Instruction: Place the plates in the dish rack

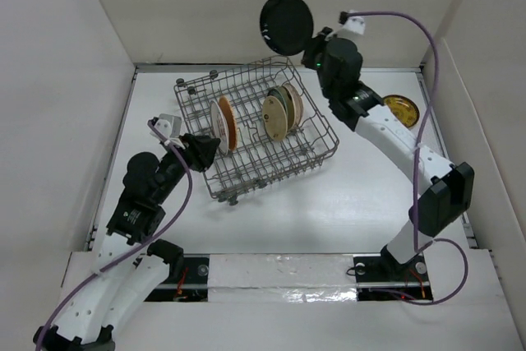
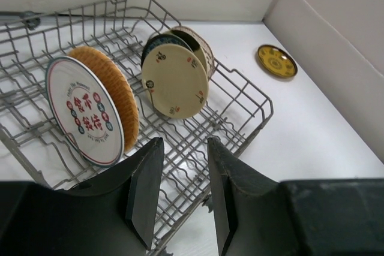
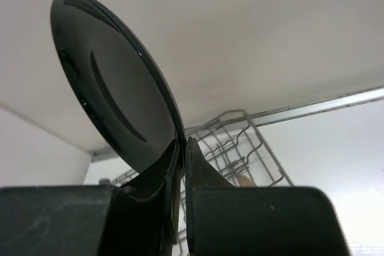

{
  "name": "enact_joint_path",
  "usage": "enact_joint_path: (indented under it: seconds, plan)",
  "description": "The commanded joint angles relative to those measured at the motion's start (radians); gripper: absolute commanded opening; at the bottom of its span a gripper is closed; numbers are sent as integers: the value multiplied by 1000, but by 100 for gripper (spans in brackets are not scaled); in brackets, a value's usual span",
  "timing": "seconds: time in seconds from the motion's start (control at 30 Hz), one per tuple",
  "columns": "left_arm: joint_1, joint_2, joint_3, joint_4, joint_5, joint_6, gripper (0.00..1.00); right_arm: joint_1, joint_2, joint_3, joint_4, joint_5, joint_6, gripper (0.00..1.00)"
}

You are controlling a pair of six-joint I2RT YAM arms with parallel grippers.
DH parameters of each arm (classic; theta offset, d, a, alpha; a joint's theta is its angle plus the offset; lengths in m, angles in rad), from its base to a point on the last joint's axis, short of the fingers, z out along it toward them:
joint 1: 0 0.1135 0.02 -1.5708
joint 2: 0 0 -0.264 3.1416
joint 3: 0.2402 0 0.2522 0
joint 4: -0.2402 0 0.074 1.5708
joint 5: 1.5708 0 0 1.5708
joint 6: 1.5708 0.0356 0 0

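The dish rack's slots (image 1: 254, 118) beside the cream plate are empty, so my right gripper needs to swing down and to its left in the top view over them, lower and release.
The grey wire dish rack (image 1: 312, 158) sits mid-table. A whitish plate (image 2: 84, 112) and an orange woven plate (image 2: 120, 94) stand on edge in its left part. A cream plate (image 2: 175, 80), a teal one (image 2: 157, 41) and a pinkish one (image 2: 203, 43) stand in its right part. My right gripper (image 1: 311, 41) is shut on the rim of a glossy black plate (image 1: 287, 24), held high above the rack's far edge; it also shows in the right wrist view (image 3: 108, 82). A yellow plate (image 1: 400, 109) lies flat at the far right. My left gripper (image 1: 212, 150) is open and empty at the rack's near left edge.
White walls enclose the table on the left, back and right. The yellow plate also shows near the right wall in the left wrist view (image 2: 276, 61). The right arm's cable (image 1: 427, 55) loops above the far right corner.
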Motion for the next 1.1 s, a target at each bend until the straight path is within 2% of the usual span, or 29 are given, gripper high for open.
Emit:
enact_joint_path:
  seconds: [0.0,0.17,0.3,0.53,0.73,1.07]
  plan:
    - [2,-72,4,41,-86,-9,33,100,74,107,-119,187,-261,0]
    - [2,-147,-15,61,-143,-19,35,241,260,342,-290,321,-411,0]
    - [2,-135,-13,58,-128,-19,37,292,384,456,-395,386,-466,0]
    - [2,-109,-9,52,-108,-18,37,348,545,591,-484,507,-565,0]
    - [2,-119,-12,53,-105,-19,37,358,651,648,-568,553,-561,0]
    - [2,-121,-13,61,-96,-21,38,368,674,590,-577,547,-481,0]
